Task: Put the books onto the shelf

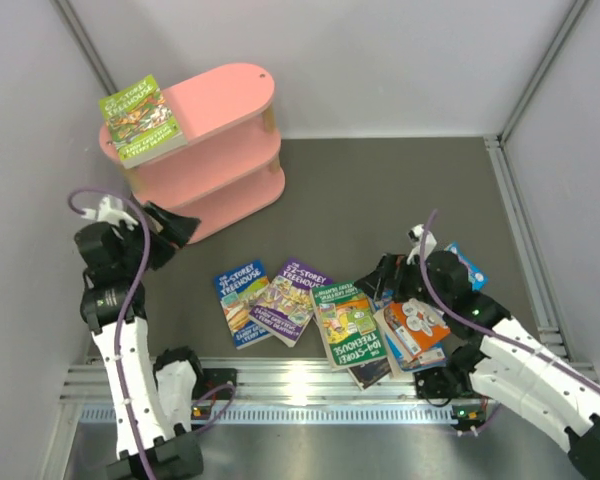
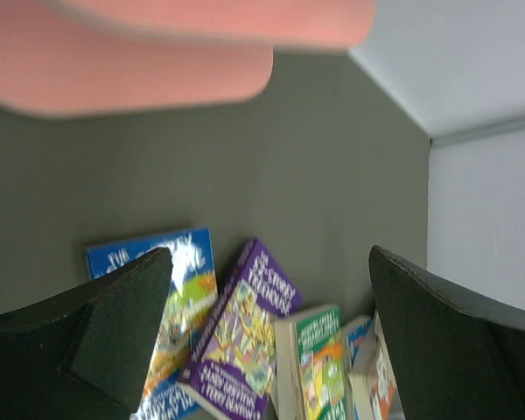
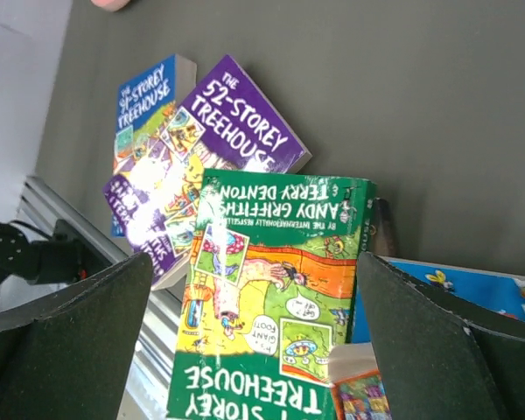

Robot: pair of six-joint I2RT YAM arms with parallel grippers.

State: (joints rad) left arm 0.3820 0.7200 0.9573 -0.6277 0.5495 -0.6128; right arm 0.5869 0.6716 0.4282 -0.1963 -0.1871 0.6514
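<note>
The left gripper moves down away from the shelf (image 1: 205, 150) onto the purple book's edge by the blue book next. The green book on the floor crowds the purple book's other side.
The pink shelf (image 1: 205, 150) stands at the back left, with one green book (image 1: 140, 120) lying on its top board. Several books lie on the dark floor: a blue one (image 1: 242, 303), a purple one (image 1: 292, 298), a green one (image 1: 347, 322) and an orange-and-white one (image 1: 415, 325) stacked on others. My left gripper (image 1: 183, 227) hangs open and empty by the shelf's foot, looking down at the blue book (image 2: 188, 280) and the purple book (image 2: 241, 341). My right gripper (image 1: 377, 281) is open above the green book (image 3: 271, 306), with nothing in it.
A light blue book (image 1: 467, 265) lies beyond the right arm. Grey walls close in the left, back and right. A metal rail (image 1: 310, 385) runs along the near edge just in front of the books. The shelf's lower boards (image 2: 140, 70) hang over the left wrist view.
</note>
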